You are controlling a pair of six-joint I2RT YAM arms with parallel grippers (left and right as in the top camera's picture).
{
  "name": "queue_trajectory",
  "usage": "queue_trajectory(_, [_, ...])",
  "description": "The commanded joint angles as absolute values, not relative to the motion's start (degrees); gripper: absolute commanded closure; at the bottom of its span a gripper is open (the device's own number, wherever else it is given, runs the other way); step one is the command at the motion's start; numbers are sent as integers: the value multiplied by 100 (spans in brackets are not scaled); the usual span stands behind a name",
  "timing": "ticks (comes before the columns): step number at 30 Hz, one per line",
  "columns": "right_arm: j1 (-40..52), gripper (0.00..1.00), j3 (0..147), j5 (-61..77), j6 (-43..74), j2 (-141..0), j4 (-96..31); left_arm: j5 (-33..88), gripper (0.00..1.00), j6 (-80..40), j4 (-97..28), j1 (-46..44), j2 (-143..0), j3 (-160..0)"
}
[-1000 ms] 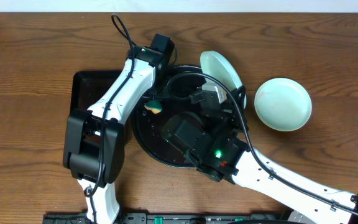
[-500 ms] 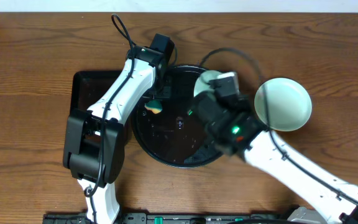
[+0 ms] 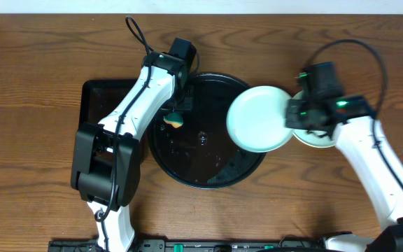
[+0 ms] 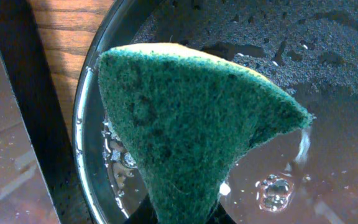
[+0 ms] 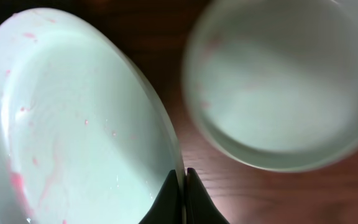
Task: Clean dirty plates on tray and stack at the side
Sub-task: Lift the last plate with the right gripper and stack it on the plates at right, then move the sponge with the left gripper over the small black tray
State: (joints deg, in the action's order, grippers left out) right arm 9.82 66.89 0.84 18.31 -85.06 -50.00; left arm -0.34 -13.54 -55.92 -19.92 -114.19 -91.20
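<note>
The right gripper goes to the right in the overhead view and down next, and releases its plate onto the second blue-green plate, because that lies beside the tray.
My right gripper is shut on the rim of a pale blue-green plate and holds it over the right edge of the round black tray. In the right wrist view this plate shows faint red smears, with the fingers pinching its rim. A second blue-green plate lies on the table just right of it, partly under my right arm, and shows in the right wrist view. My left gripper is shut on a green sponge over the wet tray. The yellow plate is out of view.
A rectangular black tray lies left of the round tray, under my left arm. Water drops and bubbles sit on the round tray's floor. The table's back edge runs along the top of the overhead view.
My right arm has swung right off the tray, carrying the blue-green plate from the tray's back to its right edge, beside the plate on the table. The left arm has not moved.
</note>
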Motion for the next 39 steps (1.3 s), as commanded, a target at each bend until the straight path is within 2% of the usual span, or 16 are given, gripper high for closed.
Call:
queue_trajectory(1, [143, 99, 6705, 622, 1544, -8394, -5122, -60, 93, -1411, -5607, -1968, -11240, -9212])
queue_trajectory(11, [-1507, 99, 6694, -274, 1693, -8519, -5155, -60, 93, -1411, -5607, -1968, -11240, -9212])
queue_trajectory(21, [-1865, 99, 6694, -467, 1885, -9358, -5037, -60, 92, -1411, -5607, -1968, -11240, -9212])
queue_trajectory(24, [-1865, 93, 6694, -403, 1883, -9657, -5006, -60, 93, -1411, -5603, -1968, -11240, -9212])
queue_trajectory(30, [-1865, 70, 6740, -187, 1876, -9776, -5000, -60, 93, -1391, -5575, -1966, -11225, -9306])
queue_trajectory(39, [-1629, 62, 7544, 600, 1573, -9354, -5596, -67, 93, -681, -6165, -1905, -10565, -9841])
